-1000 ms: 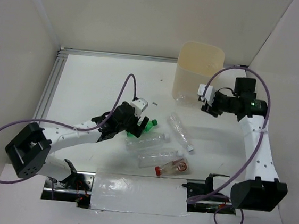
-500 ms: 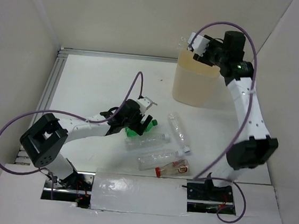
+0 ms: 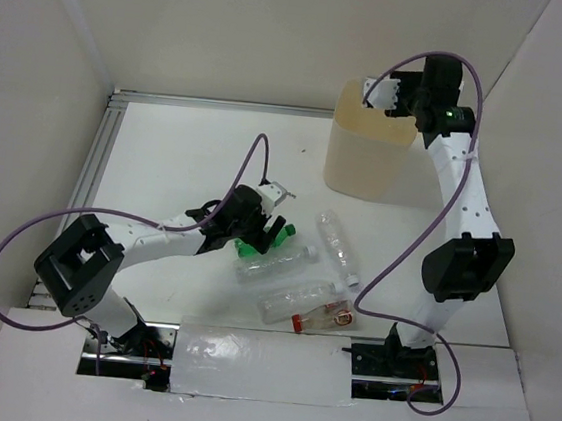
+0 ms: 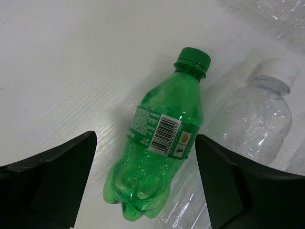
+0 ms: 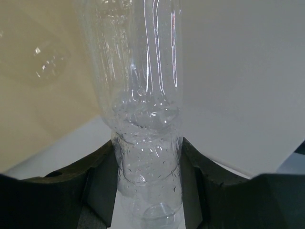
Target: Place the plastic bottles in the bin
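My left gripper comes down onto the bottle's labelled middle [image 4: 163, 135] next and closes around it, because the green bottle already lies below between the open fingers.
My left gripper [image 3: 259, 226] is open over the green bottle [image 3: 255, 244], which lies on the table. In the left wrist view the green bottle [image 4: 162, 143] lies between the open fingers of my left gripper [image 4: 145, 152], untouched. My right gripper [image 3: 382, 88] is raised at the rim of the tall beige bin [image 3: 365, 154]. In the right wrist view it [image 5: 148, 157] is shut on a clear bottle [image 5: 143, 86], with the bin's beige inside [image 5: 28, 95] at the left. Three clear bottles [image 3: 277, 264] [image 3: 338, 243] [image 3: 297, 299] and a red-capped bottle [image 3: 326, 317] lie on the table.
A clear bottle with a white cap [image 4: 257, 114] lies right beside the green one. An aluminium rail [image 3: 101, 151] runs along the table's left side. White walls enclose the table on three sides.
My right arm rose with the clear bottle from beside the bin to its rim. My left gripper moved forward over the green bottle and has since held still.
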You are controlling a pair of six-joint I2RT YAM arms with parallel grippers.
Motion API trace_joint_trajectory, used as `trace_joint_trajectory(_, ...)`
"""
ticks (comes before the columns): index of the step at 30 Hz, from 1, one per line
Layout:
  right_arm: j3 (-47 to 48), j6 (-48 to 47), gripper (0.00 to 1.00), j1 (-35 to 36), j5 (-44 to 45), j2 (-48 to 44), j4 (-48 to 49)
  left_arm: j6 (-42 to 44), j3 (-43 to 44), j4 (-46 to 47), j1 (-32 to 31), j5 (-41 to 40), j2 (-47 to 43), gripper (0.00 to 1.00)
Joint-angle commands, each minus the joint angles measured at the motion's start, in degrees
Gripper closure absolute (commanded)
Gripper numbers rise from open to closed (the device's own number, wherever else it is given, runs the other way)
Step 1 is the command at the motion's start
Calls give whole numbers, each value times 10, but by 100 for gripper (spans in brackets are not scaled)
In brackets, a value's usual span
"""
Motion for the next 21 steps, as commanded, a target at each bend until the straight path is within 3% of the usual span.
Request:
trace_joint_trajectory(1,-17,-136,65,-15,7,-45,-26,8,-9,13,4,13,-17,3)
trace_joint_trajectory(2,-17,-172,65,-15,-4,-45,-45,8,-9,18,4,19,-11,3)
trace_joint_trajectory(4,-24,-192,56,-22,-10,-51,-67,8,-9,18,4,19,-4,3)
trace_joint_trajectory(5,-25,-201,49,-22,-10,-51,-67,8,-9,18,4,24,4,3)
trace_joint_trajectory(6,-31,-206,34,-22,-10,-51,-67,8,-4,18,4,24,4,3)
trace_joint_trajectory(21,-26,-207,20,-11,-49,-45,-87,13,13,2,4,67,50,3)
